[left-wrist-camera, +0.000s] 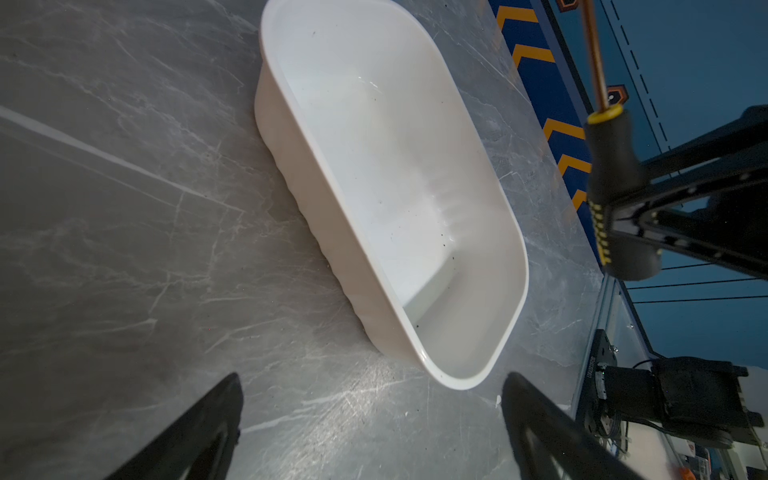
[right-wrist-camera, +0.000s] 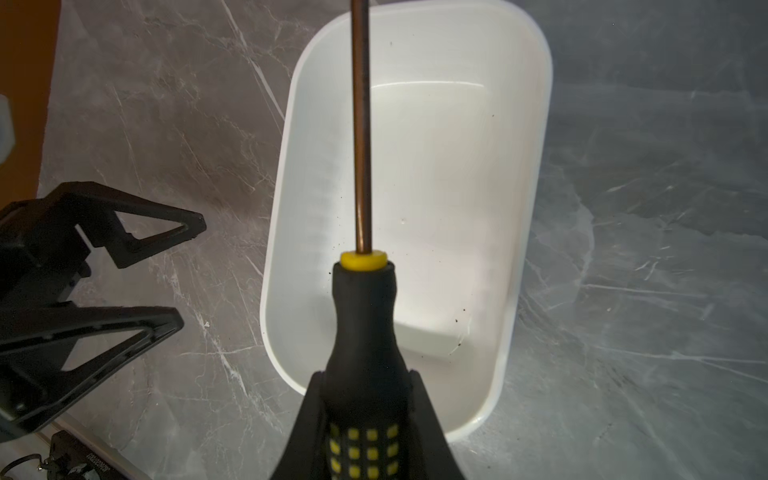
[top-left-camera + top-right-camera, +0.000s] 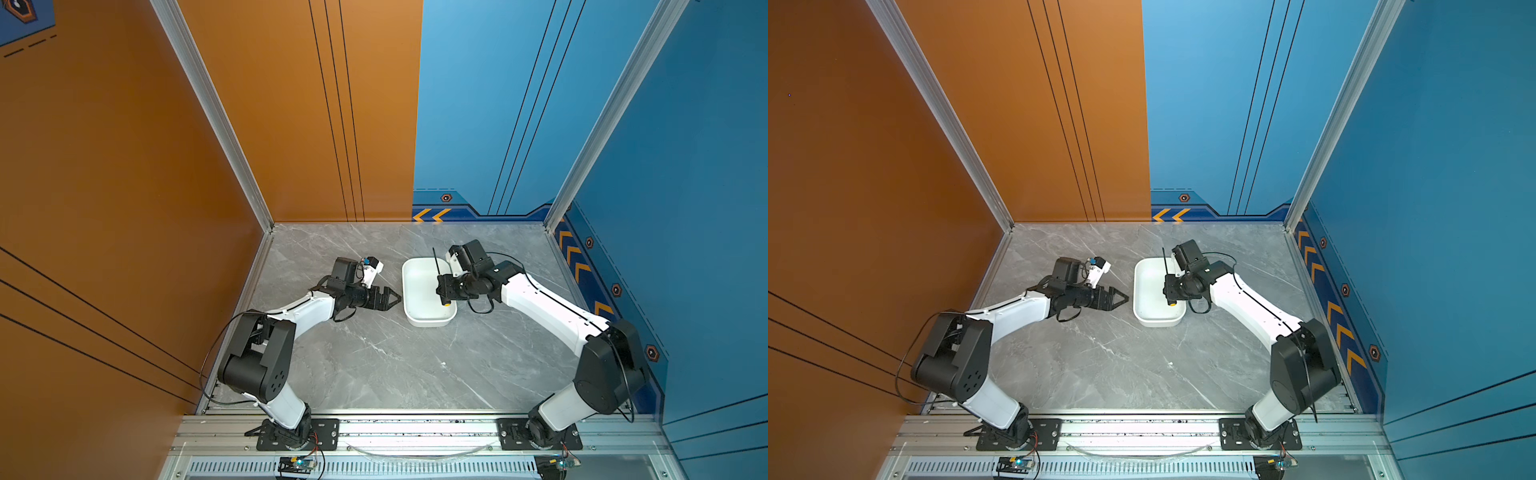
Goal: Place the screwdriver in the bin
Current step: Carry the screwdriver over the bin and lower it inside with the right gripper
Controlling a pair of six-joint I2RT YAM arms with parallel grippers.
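The right gripper moves down toward the bin's bottom and releases the screwdriver next. It hangs above the rim of the bin with its stem pointing along the bin.
The white bin (image 3: 417, 291) (image 3: 1148, 291) lies on the grey marble table, long side running front to back. My right gripper (image 3: 441, 286) (image 3: 1168, 289) (image 2: 365, 376) is shut on the black, yellow-dotted handle of the screwdriver (image 3: 436, 262) (image 3: 1165, 262) (image 2: 363, 324). It hangs over the bin (image 2: 457, 208), shaft pointing along it toward the back wall. The screwdriver (image 1: 615, 166) shows raised above the rim. My left gripper (image 3: 395, 298) (image 3: 1121, 298) (image 1: 372, 380) (image 2: 189, 272) rests open and empty, just left of the bin (image 1: 374, 145).
The bin's floor holds only a few dark specks. An orange wall (image 3: 124, 208) bounds the left side and a blue wall (image 3: 685, 208) the right. An aluminium rail (image 3: 415, 428) with both arm bases runs along the front edge.
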